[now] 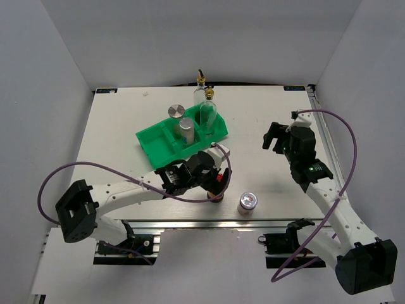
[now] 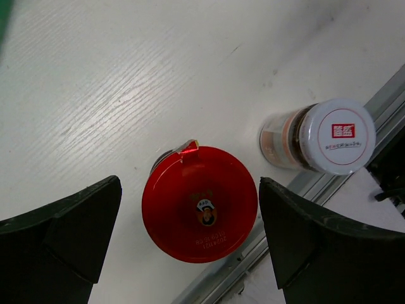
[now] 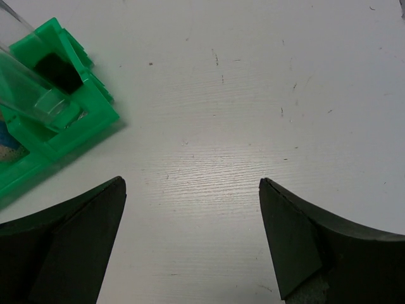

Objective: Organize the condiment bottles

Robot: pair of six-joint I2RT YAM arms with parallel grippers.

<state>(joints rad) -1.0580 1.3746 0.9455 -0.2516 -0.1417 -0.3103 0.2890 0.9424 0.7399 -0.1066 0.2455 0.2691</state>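
My left gripper lowers over the red lid [image 2: 199,204] next and closes its fingers on the dark jar, because the lid already lies between them with gaps.
A dark jar with a red lid [image 2: 199,204] stands near the table's front edge. My left gripper [image 2: 190,234] is open right above it, one finger on each side, with gaps to the lid. In the top view this gripper [image 1: 212,182] hides most of the jar. A silver-lidded jar [image 2: 332,136] [image 1: 247,204] stands just to the right. Two more silver-lidded jars [image 1: 175,113] [image 1: 185,130] and a clear cruet [image 1: 207,111] stand in the green tray [image 1: 149,142]. Another cruet [image 1: 200,85] stands behind the tray. My right gripper [image 3: 192,234] [image 1: 275,138] hangs open over bare table.
The tray's right corner [image 3: 63,120] with the cruet's base [image 3: 31,95] shows at the upper left of the right wrist view. A metal rail [image 2: 297,190] runs along the front edge beside the two near jars. White walls enclose the table.
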